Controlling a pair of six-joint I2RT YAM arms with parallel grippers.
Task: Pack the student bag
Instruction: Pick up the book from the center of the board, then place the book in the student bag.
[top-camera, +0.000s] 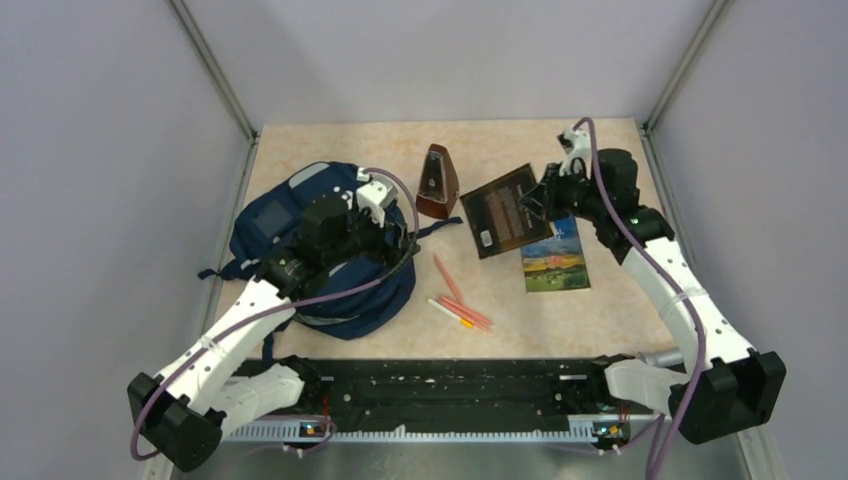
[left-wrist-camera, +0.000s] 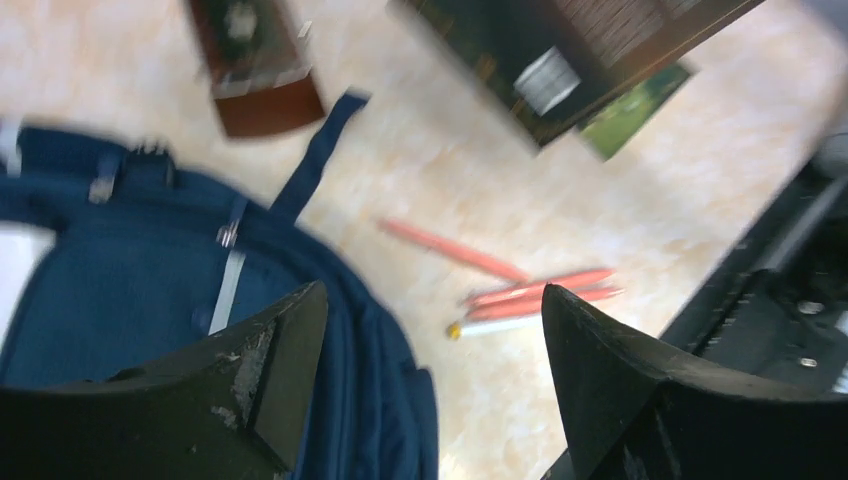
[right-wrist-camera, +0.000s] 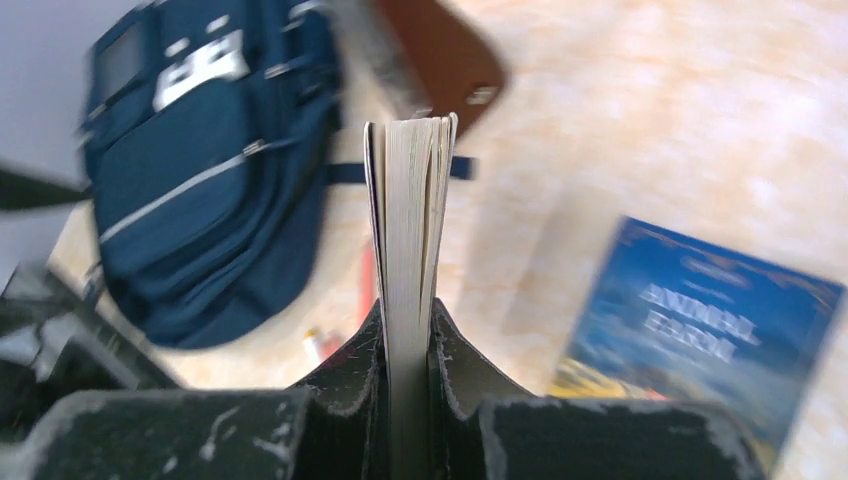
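My left gripper is going to go down and pull back next, onto the bag's opening edge (top-camera: 407, 283) (left-wrist-camera: 404, 386) next to the red pens.
The student bag (top-camera: 262, 228), navy with thin grey stripes, lies at the left of the table. My left gripper (top-camera: 398, 243) hovers over the bag's right edge, open with nothing between its fingers (left-wrist-camera: 435, 292); blue fabric (left-wrist-camera: 130, 290) lies under the left finger. My right gripper (top-camera: 541, 199) is shut on the right edge of a dark brown book (top-camera: 503, 211). The book's pale page edges (right-wrist-camera: 410, 220) stand upright between the pads of this gripper (right-wrist-camera: 408, 312). The bag (right-wrist-camera: 200, 180) lies beyond it to the left.
A brown wooden metronome (top-camera: 436, 182) stands between the bag and the dark book. A blue "Animal Farm" book (top-camera: 555, 258) lies flat under the right arm. Several red pens (top-camera: 460, 305) lie mid-table, also seen past the left fingers (left-wrist-camera: 530, 295).
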